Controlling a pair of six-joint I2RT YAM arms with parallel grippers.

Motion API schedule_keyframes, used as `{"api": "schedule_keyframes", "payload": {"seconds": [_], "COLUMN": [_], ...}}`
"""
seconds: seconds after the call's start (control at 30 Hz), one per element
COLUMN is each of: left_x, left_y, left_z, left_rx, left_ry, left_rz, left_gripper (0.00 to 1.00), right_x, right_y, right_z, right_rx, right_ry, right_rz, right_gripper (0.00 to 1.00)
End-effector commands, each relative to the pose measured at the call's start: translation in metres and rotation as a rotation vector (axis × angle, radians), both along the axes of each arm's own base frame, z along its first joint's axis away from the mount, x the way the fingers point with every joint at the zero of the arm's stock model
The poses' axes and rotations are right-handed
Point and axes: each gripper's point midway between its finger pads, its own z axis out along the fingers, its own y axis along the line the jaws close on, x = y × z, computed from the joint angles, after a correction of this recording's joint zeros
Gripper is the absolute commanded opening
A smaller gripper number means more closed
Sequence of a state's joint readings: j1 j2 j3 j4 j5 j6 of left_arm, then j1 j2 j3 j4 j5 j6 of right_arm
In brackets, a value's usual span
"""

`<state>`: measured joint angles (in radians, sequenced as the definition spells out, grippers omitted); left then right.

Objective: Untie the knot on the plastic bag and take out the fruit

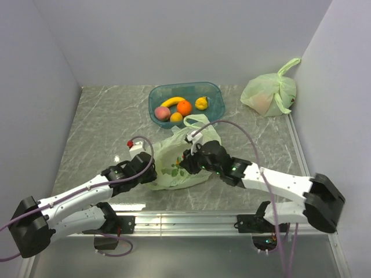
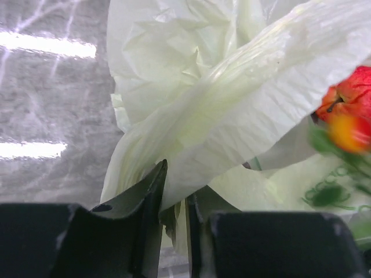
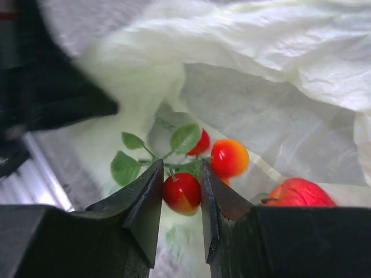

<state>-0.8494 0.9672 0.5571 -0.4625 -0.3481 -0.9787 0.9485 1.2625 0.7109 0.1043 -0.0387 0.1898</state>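
Other fruit lies on the blue tray. My right gripper should next lift the leafy sprig up from the bag's opening, then move it outward over the tray and release it there.
The pale green plastic bag [image 1: 174, 165] lies open mid-table, and its knot is not visible. One loop handle [image 1: 197, 120] points toward the tray. My left gripper [image 1: 145, 167] is at the bag's left edge; in the left wrist view its jaws are slightly apart with a fold of the bag film [image 2: 232, 110] between them. My right gripper [image 1: 188, 162] reaches into the bag mouth. In the right wrist view its jaws [image 3: 181, 168] close on a small red fruit [image 3: 182, 194] of a leafy sprig. A red apple [image 3: 298, 194] lies inside the bag to the right.
A blue tray [image 1: 215, 92] behind the bag holds a banana [image 1: 172, 101], an orange [image 1: 184, 108], a peach [image 1: 162, 113] and yellow pieces [image 1: 201, 103]. A second knotted green bag [image 1: 268, 92] sits at the far right by the wall. Walls enclose the table.
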Motion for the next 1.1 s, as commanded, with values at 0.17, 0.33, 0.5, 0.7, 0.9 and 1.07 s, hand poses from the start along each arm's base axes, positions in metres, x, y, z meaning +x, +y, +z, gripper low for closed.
{"api": "schedule_keyframes", "payload": {"seconds": [0.17, 0.33, 0.5, 0.7, 0.9, 1.07], "left_x": [0.005, -0.002, -0.011, -0.012, -0.007, -0.003], "left_y": [-0.005, -0.010, -0.016, -0.017, -0.015, -0.015], "left_z": [0.007, -0.001, -0.007, -0.004, 0.008, 0.008], "left_rx": [-0.011, -0.045, -0.069, -0.064, -0.082, -0.071], "left_ry": [-0.011, 0.016, 0.045, 0.033, -0.019, -0.032], "left_rz": [-0.036, -0.058, -0.105, -0.123, -0.110, -0.102], "left_gripper": [0.24, 0.24, 0.24, 0.25, 0.25, 0.25], "right_x": [0.021, 0.082, 0.171, 0.264, 0.274, 0.211], "right_y": [-0.022, -0.029, -0.032, -0.018, -0.015, -0.020], "right_z": [0.120, 0.198, 0.199, 0.157, 0.145, 0.176], "right_rx": [0.120, 0.263, 0.252, 0.201, 0.150, 0.163], "right_ry": [-0.212, -0.315, -0.292, -0.184, -0.166, -0.239], "right_rz": [-0.023, -0.169, -0.336, -0.444, -0.436, -0.390], "right_gripper": [0.00, 0.00, 0.00, 0.18, 0.73, 0.73]}}
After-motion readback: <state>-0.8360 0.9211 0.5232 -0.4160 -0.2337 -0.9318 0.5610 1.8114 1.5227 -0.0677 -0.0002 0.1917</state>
